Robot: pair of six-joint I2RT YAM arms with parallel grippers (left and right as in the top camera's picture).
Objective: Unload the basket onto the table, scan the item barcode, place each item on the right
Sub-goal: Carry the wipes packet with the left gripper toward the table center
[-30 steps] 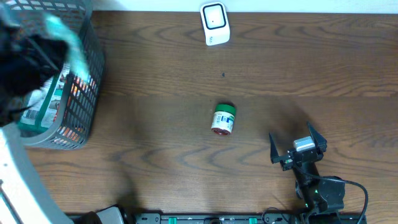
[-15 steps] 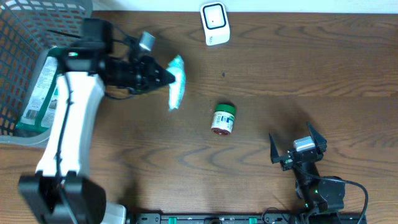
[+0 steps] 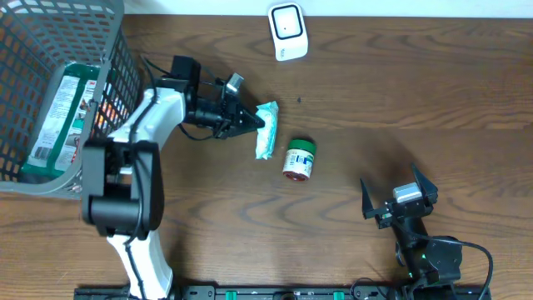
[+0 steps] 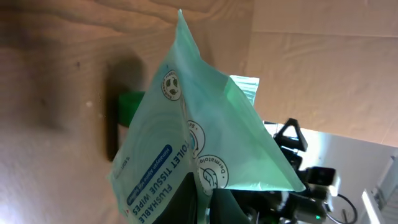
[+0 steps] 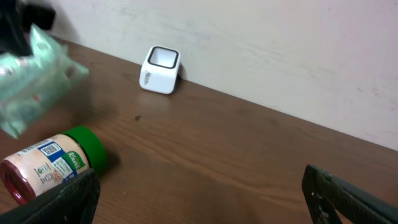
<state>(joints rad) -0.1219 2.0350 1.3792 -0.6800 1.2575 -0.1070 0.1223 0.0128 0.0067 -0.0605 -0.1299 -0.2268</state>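
I will next lower the pack (image 4: 186,137) of wipes with my left gripper onto the table beside the green-lidded jar (image 5: 53,162) and then open, because the pack still hangs above the wood.
My left gripper (image 3: 250,125) is shut on a pale green pack of flushable wipes (image 3: 266,130), held just above the table left of centre. In the left wrist view the pack (image 4: 186,137) fills the frame, pinched at its lower edge by the gripper (image 4: 208,200). A small jar with a green lid (image 3: 299,159) lies on its side just right of the pack. The white barcode scanner (image 3: 288,32) stands at the table's far edge. My right gripper (image 3: 398,200) rests open near the front right with nothing between its fingers; its wrist view shows the jar (image 5: 53,162), the pack (image 5: 34,81) and the scanner (image 5: 160,70).
A grey plastic basket (image 3: 117,92) stands at the far left, with a green package (image 3: 60,117) and other items inside. A pale wall runs behind the table's far edge.
The left arm has come out of the basket with the wipes pack and carried it right, then lower, to a spot beside the jar. The right arm has not moved.
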